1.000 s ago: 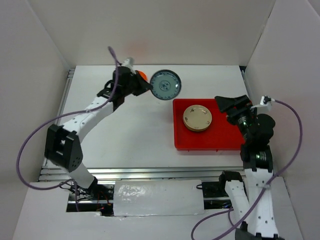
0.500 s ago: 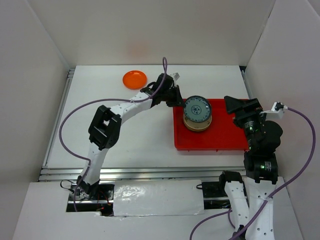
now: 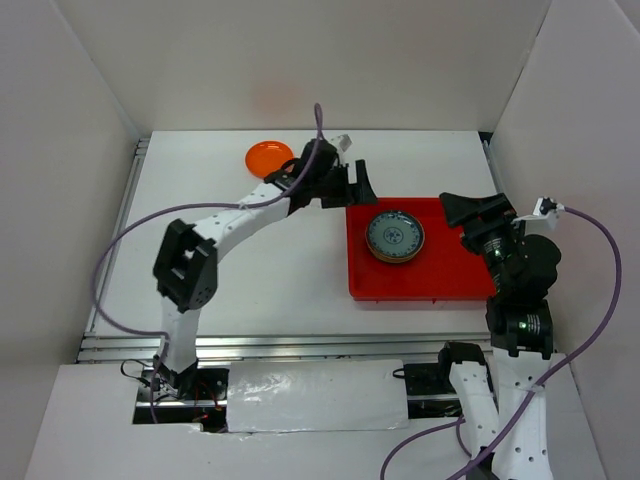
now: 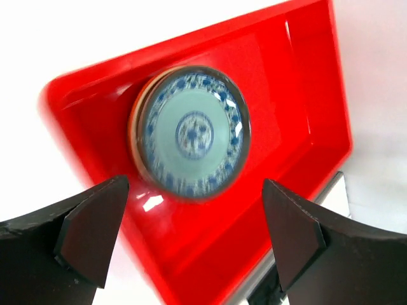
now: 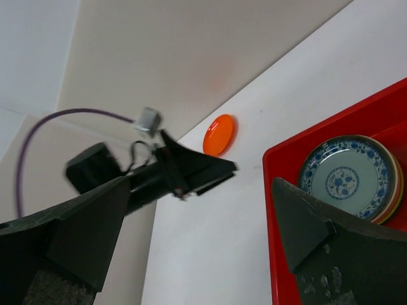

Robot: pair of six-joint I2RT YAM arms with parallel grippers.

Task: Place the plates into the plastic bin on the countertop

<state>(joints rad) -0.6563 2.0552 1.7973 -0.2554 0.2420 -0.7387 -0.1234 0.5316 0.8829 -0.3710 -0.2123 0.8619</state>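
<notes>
My left gripper needs to swing to the left in the top view next and go down onto the orange plate's rim farthest from the bin, because that plate is outside.
The red plastic bin (image 3: 450, 272) lies on the right of the white countertop (image 3: 250, 262). In it a grey-blue patterned plate (image 3: 395, 236) rests on top of a stack of plates, also in the left wrist view (image 4: 191, 132) and the right wrist view (image 5: 346, 179). An orange plate (image 3: 268, 157) lies alone at the back of the countertop. My left gripper (image 3: 352, 186) hovers open by the bin's back left corner, just clear of the patterned plate, holding nothing. My right gripper (image 3: 472, 212) stands open over the bin's right end, empty.
White walls close the countertop in at the back and both sides. Metal rails run along its left and near edges (image 3: 250, 345). The left arm stretches across the countertop's back, and its purple cable arcs over the left side.
The left arm carried the patterned plate from the back over to the bin, let it go on top of the stack and drew back a little to the left, jaws now wide. The right arm barely shifted.
</notes>
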